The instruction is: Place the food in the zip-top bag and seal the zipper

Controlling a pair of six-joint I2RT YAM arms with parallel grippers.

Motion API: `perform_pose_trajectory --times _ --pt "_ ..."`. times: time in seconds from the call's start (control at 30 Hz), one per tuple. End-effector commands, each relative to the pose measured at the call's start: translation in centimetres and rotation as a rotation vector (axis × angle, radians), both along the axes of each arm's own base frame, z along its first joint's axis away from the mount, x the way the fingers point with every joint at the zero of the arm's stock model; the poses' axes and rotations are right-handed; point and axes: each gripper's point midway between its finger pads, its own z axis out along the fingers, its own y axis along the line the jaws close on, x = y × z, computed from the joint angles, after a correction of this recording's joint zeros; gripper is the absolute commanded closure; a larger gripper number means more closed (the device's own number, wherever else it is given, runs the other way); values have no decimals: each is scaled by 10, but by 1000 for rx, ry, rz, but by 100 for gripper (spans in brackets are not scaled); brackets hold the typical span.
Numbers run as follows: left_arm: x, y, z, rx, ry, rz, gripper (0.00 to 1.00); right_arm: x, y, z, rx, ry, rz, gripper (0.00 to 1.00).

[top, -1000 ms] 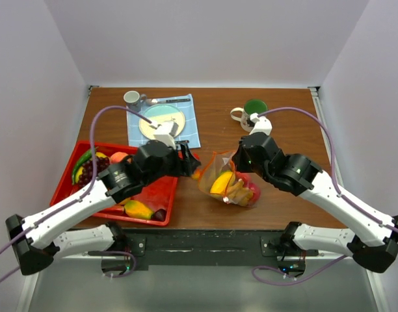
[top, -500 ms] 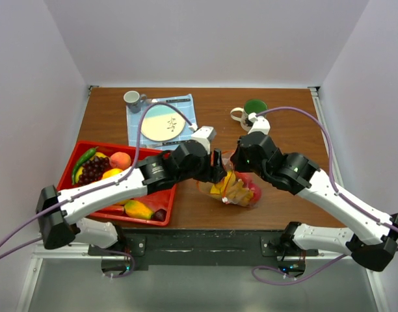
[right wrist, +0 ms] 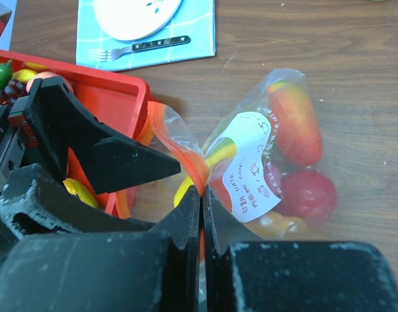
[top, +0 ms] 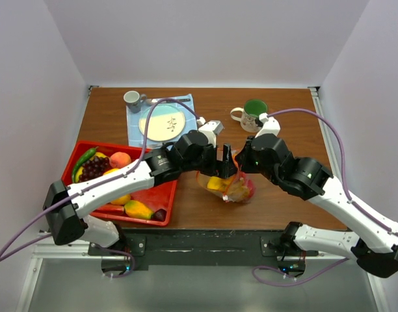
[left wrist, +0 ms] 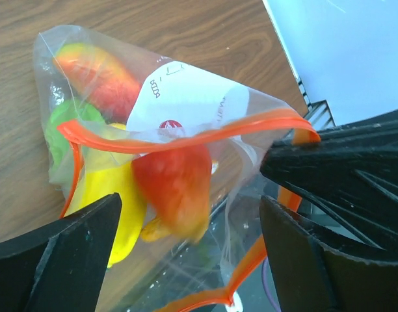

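Observation:
Next, my left gripper will go to the left in the top view and down into the tray around the yellow fruit (top: 121,199) beside the mango, since my gripper hangs empty.
The clear zip-top bag (top: 230,187) lies at the table's middle, holding several pieces of food, yellow, red and orange. My right gripper (right wrist: 201,195) is shut on the bag's orange zipper strip (right wrist: 179,149) and holds the mouth up. My left gripper (left wrist: 191,208) hangs wide open right over the open mouth, its fingers (left wrist: 62,260) clear of everything. A blurred red-orange fruit (left wrist: 176,185) sits loose between them inside the zipper loop (left wrist: 186,133). In the top view the left gripper (top: 223,162) is beside the right gripper (top: 242,162).
The red tray (top: 161,194) at the left holds more food: a green pepper (top: 85,156), grapes (top: 93,169), a peach (top: 119,159), a mango (top: 138,209). Behind stand a plate (top: 162,123) on a blue mat, a small cup (top: 131,98) and a green mug (top: 253,110).
My left arm has swung right from the tray to the bag's mouth, and its jaws now stand open with the fruit loose in the bag. My right gripper stayed shut on the zipper, shifting slightly right.

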Motion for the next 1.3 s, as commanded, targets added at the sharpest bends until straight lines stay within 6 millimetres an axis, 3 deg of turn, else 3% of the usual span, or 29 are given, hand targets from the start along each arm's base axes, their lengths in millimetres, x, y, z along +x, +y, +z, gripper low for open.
perform_pose_trajectory --times 0.0,0.17,0.2,0.3,0.53,0.67,0.7,0.8,0.83,0.9,0.93,1.1,1.27 --pt "-6 -10 28 -78 -44 -64 7 5 0 18 45 -45 -27 100" --pt "-16 6 45 -129 -65 -54 14 8 -9 25 7 -69 -56 100" --pt "-20 14 62 -173 -96 -47 14 9 -11 26 0 -73 -64 100" --pt "-22 39 73 -175 -124 9 16 11 -13 30 -10 -81 -68 100" --pt "7 109 73 -135 -129 216 20 13 -3 34 17 -88 -43 100" --pt "24 176 47 11 -87 492 20 11 2 29 29 -80 -19 100" --pt "36 202 43 42 -92 621 20 10 2 28 37 -80 -15 100" --pt "41 262 13 137 -49 852 20 7 5 20 43 -67 5 100" --pt "39 276 -6 173 -16 904 20 6 6 19 48 -66 12 100" --pt "35 305 -22 193 25 1022 20 4 7 12 39 -57 22 100" --pt "31 313 -37 216 52 1050 20 3 8 11 45 -56 30 100" --pt "20 345 -67 246 150 1222 20 0 13 0 54 -43 61 100" --pt "-13 358 -114 357 352 1354 22 -2 17 -17 38 -20 85 100"
